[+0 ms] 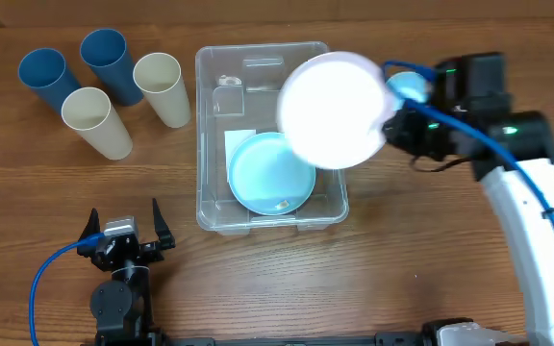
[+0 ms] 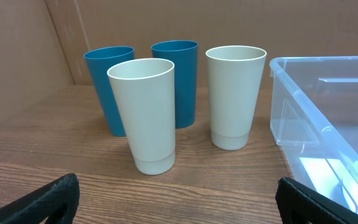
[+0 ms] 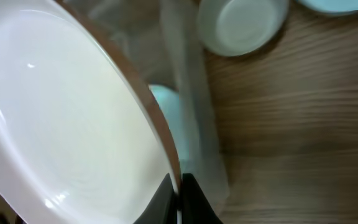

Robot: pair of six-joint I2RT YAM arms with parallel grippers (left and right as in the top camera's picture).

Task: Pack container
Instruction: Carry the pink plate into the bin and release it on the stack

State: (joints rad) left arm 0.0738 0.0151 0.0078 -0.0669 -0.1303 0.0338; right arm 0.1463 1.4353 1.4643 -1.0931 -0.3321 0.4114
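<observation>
Next, my right gripper shifts the white plate from above the container's side toward the light blue plate (image 1: 271, 174) (image 3: 174, 119), then brings the white plate down inside.
The clear plastic container (image 1: 212, 125) stands mid-table with a light blue plate (image 1: 267, 178) lying inside it. My right gripper (image 1: 390, 122) is shut on the rim of a white plate (image 1: 330, 108) and holds it above the container's right side. In the right wrist view the white plate (image 3: 61, 118) fills the left, pinched between my fingers (image 3: 179, 193), with the container wall (image 3: 188, 93) below. My left gripper (image 1: 126, 229) is open and empty near the front left, facing the cups; the container's corner (image 2: 316, 106) shows at right.
Two blue cups (image 1: 44, 77) (image 1: 107, 60) and two cream cups (image 1: 96, 120) (image 1: 162, 88) stand at the back left, also seen in the left wrist view (image 2: 149, 112). A small light blue bowl (image 1: 409, 86) sits right of the container, seen in the right wrist view (image 3: 241, 25).
</observation>
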